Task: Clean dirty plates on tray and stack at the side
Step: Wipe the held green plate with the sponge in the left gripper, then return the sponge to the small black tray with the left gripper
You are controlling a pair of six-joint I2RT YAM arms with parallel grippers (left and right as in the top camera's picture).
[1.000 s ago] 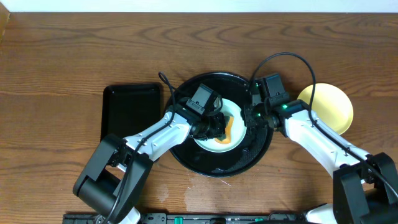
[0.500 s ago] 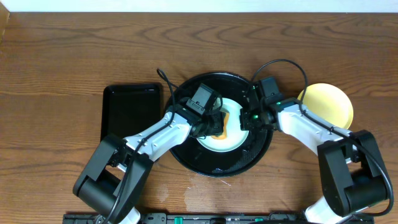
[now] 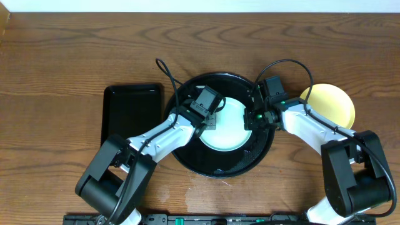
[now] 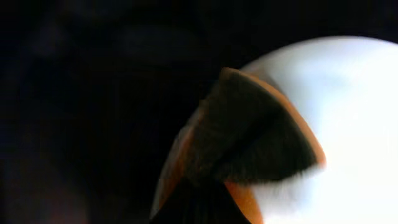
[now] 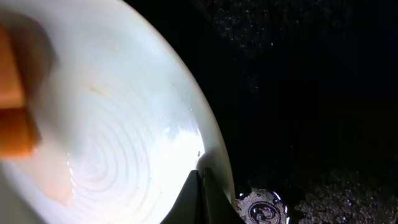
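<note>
The rectangular tray (image 3: 133,115) has room for the sponge on its empty bottom. My left gripper needs to move up and to the left in the overhead view next, then down onto the tray.
A pale mint-blue plate (image 3: 229,129) lies on the large round black tray (image 3: 209,161). My left gripper (image 3: 210,117) is shut on an orange sponge with a dark face (image 4: 249,134) and presses it on the plate's left part (image 4: 354,124). My right gripper (image 3: 250,119) is shut at the plate (image 5: 118,124)'s right rim; the right wrist view shows its closed fingertips (image 5: 202,190) resting on the plate just inside the rim, with the sponge (image 5: 13,109) at the far left. A pale yellow plate (image 3: 331,106) lies on the table to the right of the tray. No third plate shows.
A smaller rectangular black tray (image 3: 131,112) lies on the wooden table left of the round tray. Wet drops lie on the round tray's floor (image 5: 261,208) and on the table in front of it (image 3: 194,197). Arm cables arch above the tray.
The left gripper has dragged the sponge leftward across the plate, so the orange no longer shows from above. The right gripper closed in on the plate's rim and has moved down, its closed tips on the plate just inside the rim.
</note>
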